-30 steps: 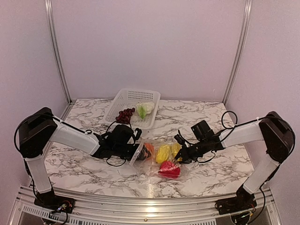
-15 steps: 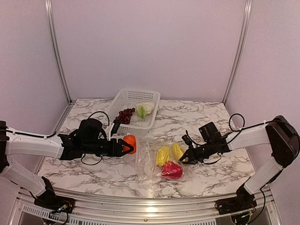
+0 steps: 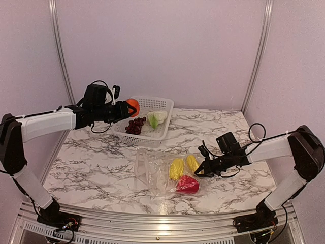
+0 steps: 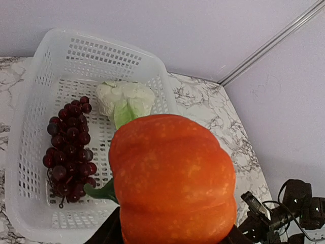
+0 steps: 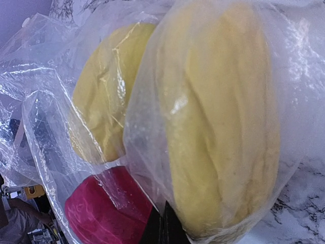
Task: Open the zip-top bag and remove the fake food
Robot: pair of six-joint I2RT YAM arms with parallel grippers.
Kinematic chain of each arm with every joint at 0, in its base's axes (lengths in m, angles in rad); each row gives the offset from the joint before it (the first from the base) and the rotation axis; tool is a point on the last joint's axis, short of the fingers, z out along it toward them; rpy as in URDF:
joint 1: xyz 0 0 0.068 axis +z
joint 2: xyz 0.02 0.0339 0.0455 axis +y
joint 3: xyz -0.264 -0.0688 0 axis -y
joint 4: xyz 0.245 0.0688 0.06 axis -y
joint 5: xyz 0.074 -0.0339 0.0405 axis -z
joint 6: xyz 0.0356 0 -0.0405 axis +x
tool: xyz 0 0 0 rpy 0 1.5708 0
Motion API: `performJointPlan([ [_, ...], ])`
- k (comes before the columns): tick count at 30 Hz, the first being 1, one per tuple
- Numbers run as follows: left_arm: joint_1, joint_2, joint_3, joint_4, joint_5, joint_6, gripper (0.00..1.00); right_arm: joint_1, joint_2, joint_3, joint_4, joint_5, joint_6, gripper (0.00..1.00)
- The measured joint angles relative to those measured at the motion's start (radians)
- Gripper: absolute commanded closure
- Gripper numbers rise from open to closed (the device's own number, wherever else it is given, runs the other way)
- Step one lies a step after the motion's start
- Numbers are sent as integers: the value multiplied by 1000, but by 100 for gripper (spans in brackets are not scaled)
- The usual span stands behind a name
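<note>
I should carry the orange round fruit point(image 3: 133, 107) with my left gripper outward to the basket's bare far corner, then down past the grapes, and let go.
The clear zip-top bag point(image 3: 152, 173) lies open on the marble table, with two yellow pieces point(image 3: 176, 168) and a red piece point(image 3: 187, 184) inside. My left gripper point(image 3: 127, 109) is shut on the orange round fruit point(image 3: 133, 107), held above the left edge of the white basket point(image 3: 144, 104); the fruit fills the left wrist view point(image 4: 172, 183). The cabbage point(image 3: 157, 118) and purple grapes point(image 3: 135, 125) lie in the basket, and both show in the left wrist view, cabbage point(image 4: 124, 99) and grapes point(image 4: 68, 145). My right gripper point(image 3: 202, 170) is shut on the bag's right edge point(image 5: 147, 168) beside the yellow pieces point(image 5: 223, 127).
The white perforated basket point(image 4: 30, 127) stands at the back centre against the wall. Metal frame posts point(image 3: 60, 56) rise at both back corners. The table's metal front rail point(image 3: 157, 223) runs along the near edge.
My left gripper pulled the orange fruit out of the bag, then lifted it back and up to above the basket. The bag's mouth now lies slack. The right gripper kept its hold.
</note>
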Motion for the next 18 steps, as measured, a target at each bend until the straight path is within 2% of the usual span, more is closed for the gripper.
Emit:
performJointPlan([
  [5, 55, 299, 380, -109, -79, 53, 66, 0, -2, 0, 0, 3, 15, 100],
  [13, 98, 753, 895, -272, -139, 132, 62, 1, -19, 16, -33, 26, 16, 100],
  [15, 104, 845, 996, -310, -145, 138, 56, 5, -19, 24, -47, 32, 16, 100],
  [17, 113, 906, 1043, -326, -148, 138, 41, 8, -19, 35, -58, 40, 15, 100],
  [18, 116, 923, 1048, -334, -147, 137, 37, 10, -19, 43, -66, 43, 13, 100],
])
